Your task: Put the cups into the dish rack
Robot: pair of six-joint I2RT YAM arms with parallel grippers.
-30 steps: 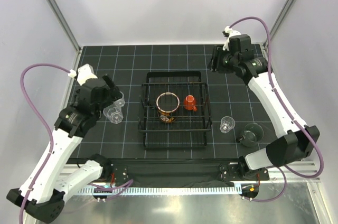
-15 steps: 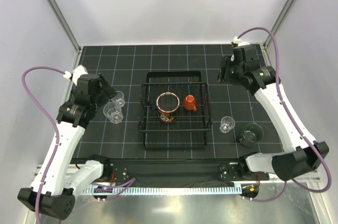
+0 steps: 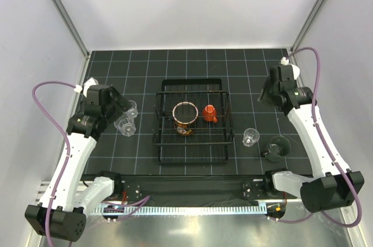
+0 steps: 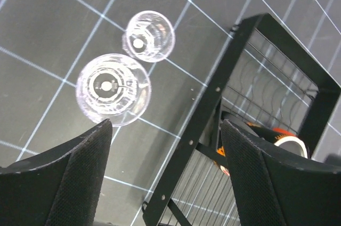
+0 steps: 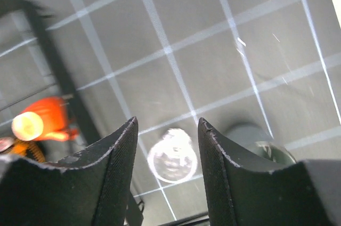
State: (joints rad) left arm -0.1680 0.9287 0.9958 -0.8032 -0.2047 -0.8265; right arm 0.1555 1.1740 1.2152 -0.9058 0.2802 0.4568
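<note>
Next, my right gripper moves down and back onto the grey-green cup's rim nearest the clear cup, since that rim lies below the gripper, toward my base.
The black wire dish rack stands mid-table and holds the large patterned mug and the small orange cup. Two clear cups stand close together left of the rack. They show in the left wrist view as a larger one and a smaller one. My left gripper is open and empty, just above them. A third clear cup and the grey-green cup stand right of the rack. My right gripper is open and empty, high above the clear cup.
The rack's corner post lies between my left fingers in the wrist view. The table is a black gridded mat with white walls close on both sides. The orange cup shows at the left of the right wrist view.
My right arm has swung from the back right towards the right edge and nearer. My left gripper has drawn back a little to the left of the two clear cups.
</note>
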